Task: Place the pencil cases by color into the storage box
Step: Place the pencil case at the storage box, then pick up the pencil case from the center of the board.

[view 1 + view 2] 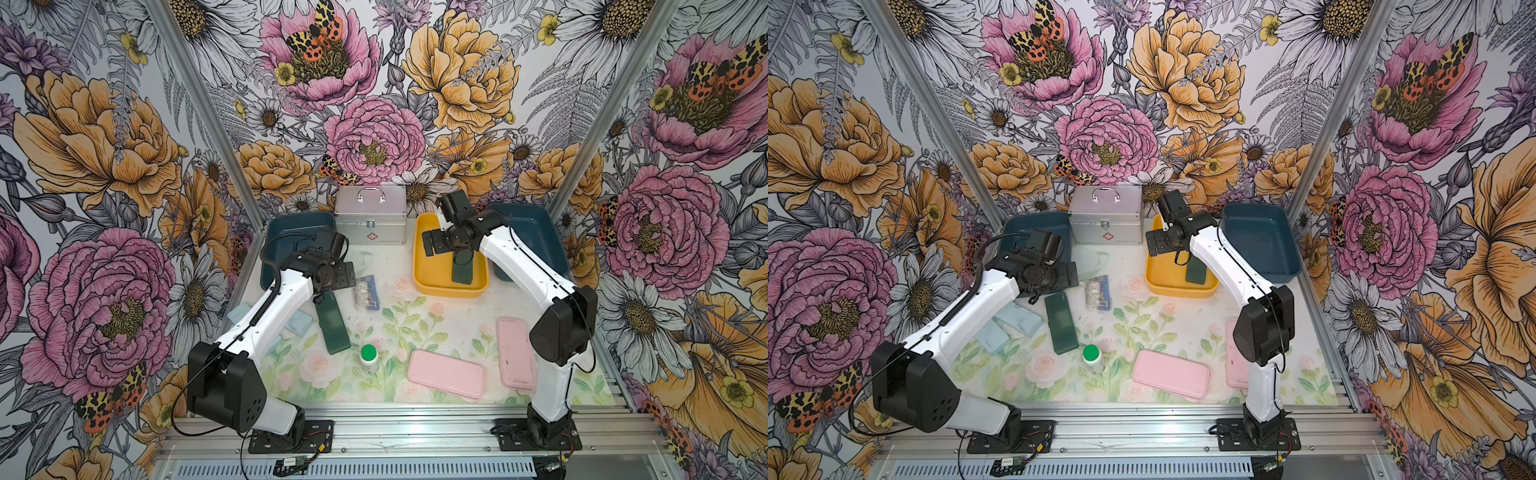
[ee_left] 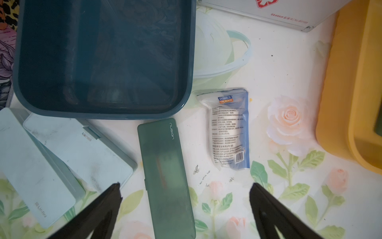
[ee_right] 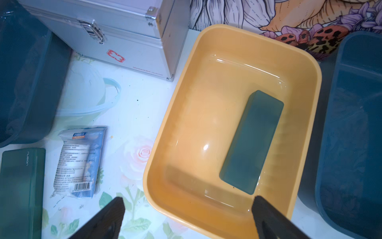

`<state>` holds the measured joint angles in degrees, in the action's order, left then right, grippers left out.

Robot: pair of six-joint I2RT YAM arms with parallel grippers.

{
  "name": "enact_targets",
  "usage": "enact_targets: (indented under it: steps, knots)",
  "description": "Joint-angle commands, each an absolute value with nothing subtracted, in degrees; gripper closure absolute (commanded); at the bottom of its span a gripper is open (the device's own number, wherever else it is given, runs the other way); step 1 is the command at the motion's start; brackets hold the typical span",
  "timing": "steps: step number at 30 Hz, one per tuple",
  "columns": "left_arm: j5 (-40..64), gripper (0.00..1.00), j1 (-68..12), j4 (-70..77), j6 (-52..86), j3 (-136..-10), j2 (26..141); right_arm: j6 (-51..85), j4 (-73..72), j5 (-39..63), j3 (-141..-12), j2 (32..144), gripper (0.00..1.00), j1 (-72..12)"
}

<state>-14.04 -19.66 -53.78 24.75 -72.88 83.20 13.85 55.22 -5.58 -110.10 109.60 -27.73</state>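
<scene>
My left gripper needs to go down next and back onto the near half of the second dark green case, since its match is already inside the yellow storage box (image 1: 451, 286).
One dark green pencil case (image 3: 251, 142) lies inside the yellow storage box (image 1: 451, 286). My right gripper (image 3: 188, 198) hangs open and empty above that box's near rim. A second dark green case (image 2: 165, 175) lies on the table below my open, empty left gripper (image 2: 185, 184). Two pale blue cases (image 2: 78, 149) (image 2: 31, 165) overlap beside it, next to the left teal box (image 2: 103, 113). Two pink cases (image 1: 446, 373) (image 1: 516, 353) lie at the front right, near the right arm's base.
Another teal box (image 1: 536, 237) stands at the back right. A silver first-aid case (image 1: 370, 216) sits between the left teal box and the yellow one. A clear packet (image 1: 365, 293) and a green-capped bottle (image 1: 368, 353) are mid-table.
</scene>
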Motion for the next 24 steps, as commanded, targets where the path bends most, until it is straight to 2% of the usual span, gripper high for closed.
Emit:
enact_targets:
  steps: [1, 7, 15, 24]
  knots:
    - [-18.3, 0.01, -21.0, -55.4, 29.6, -70.0, 81.8, 12.1, 53.7, -8.3, -105.6, 105.6, 0.01, -30.5]
    - [-15.6, 0.01, -21.8, -55.0, 37.0, -63.7, 82.6, 7.4, 54.9, -16.8, -97.2, 98.3, 0.01, -38.3]
    - [-12.4, 0.01, -23.2, -50.3, 42.0, -58.0, 84.6, 11.0, 53.3, -14.6, -85.0, 88.2, 0.01, -38.5]
    - [-9.3, 0.01, -24.1, -46.0, 44.5, -53.6, 88.2, 9.8, 53.3, -15.4, -81.2, 80.8, 0.01, -38.5]
